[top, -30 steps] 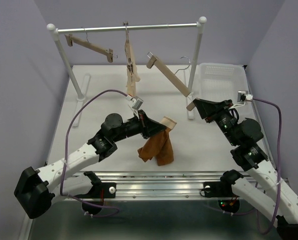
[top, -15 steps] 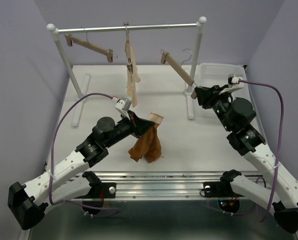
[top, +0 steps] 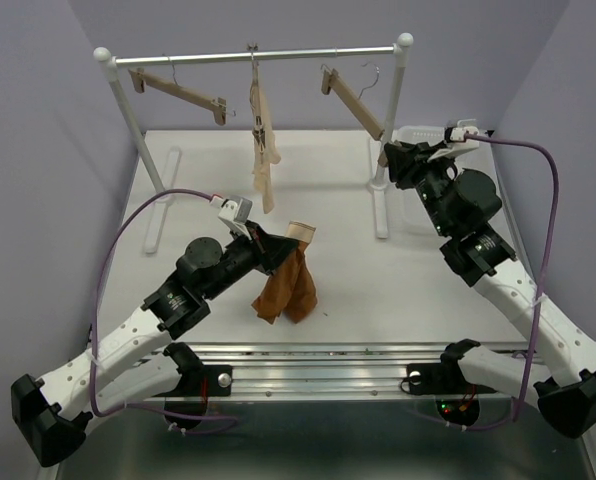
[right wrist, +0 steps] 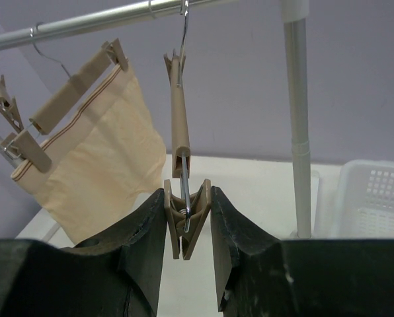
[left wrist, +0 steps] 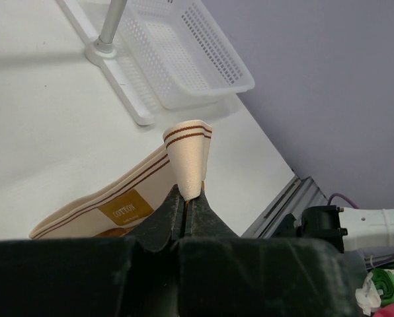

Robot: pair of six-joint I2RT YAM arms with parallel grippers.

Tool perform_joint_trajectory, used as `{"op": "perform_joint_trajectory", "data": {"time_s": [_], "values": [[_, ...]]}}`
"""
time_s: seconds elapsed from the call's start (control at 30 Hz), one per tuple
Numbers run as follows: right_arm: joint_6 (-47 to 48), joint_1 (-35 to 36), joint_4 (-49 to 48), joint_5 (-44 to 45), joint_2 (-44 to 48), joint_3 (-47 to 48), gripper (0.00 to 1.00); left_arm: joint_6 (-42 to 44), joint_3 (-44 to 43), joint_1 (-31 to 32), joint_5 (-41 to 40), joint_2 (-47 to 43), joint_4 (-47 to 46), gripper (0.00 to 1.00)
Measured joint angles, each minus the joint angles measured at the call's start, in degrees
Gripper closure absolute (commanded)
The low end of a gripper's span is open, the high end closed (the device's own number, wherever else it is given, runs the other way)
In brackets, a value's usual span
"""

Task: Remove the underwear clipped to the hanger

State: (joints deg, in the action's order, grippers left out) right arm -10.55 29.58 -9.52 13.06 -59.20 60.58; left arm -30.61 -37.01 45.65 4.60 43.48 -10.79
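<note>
The bar lies outward of my right gripper, and the hanger's hook is still off the bar. Next I should lift my right gripper up and outward, then lower the hook onto the bar and release.
The rust-orange underwear (top: 286,292) hangs from my left gripper (top: 281,248), off the hanger, its lower part touching the table. In the left wrist view the jaws are shut on its cream striped waistband (left wrist: 187,155), left gripper (left wrist: 187,197). The wooden hanger (top: 350,98) is bare and tilted, its hook up at the rail. My right gripper (top: 388,158) holds its lower end. In the right wrist view the fingers (right wrist: 144,228) press both sides of the hanger's wooden clip (right wrist: 186,221), right gripper (right wrist: 187,218), and the bar (right wrist: 179,119) rises to the hook.
The clothes rack rail (top: 278,54) carries a beige garment (top: 263,150) on a second hanger and an empty third hanger (top: 183,93). A white basket (top: 428,135) stands at the back right beside the rack post (right wrist: 297,99).
My right gripper has lifted the bare hanger up and back, bringing its hook to the rail. My left arm has drawn the underwear leftward, away from the hanger.
</note>
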Motion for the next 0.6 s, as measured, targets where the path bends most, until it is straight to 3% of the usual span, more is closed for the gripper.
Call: {"op": "perform_joint_trajectory", "data": {"time_s": [0.6], "values": [[5.1,0.0,-5.4,1.9,-11.4,9.0,0.99,1.2,0.0,0.0,-1.8,-1.2,1.0,1.0]]}}
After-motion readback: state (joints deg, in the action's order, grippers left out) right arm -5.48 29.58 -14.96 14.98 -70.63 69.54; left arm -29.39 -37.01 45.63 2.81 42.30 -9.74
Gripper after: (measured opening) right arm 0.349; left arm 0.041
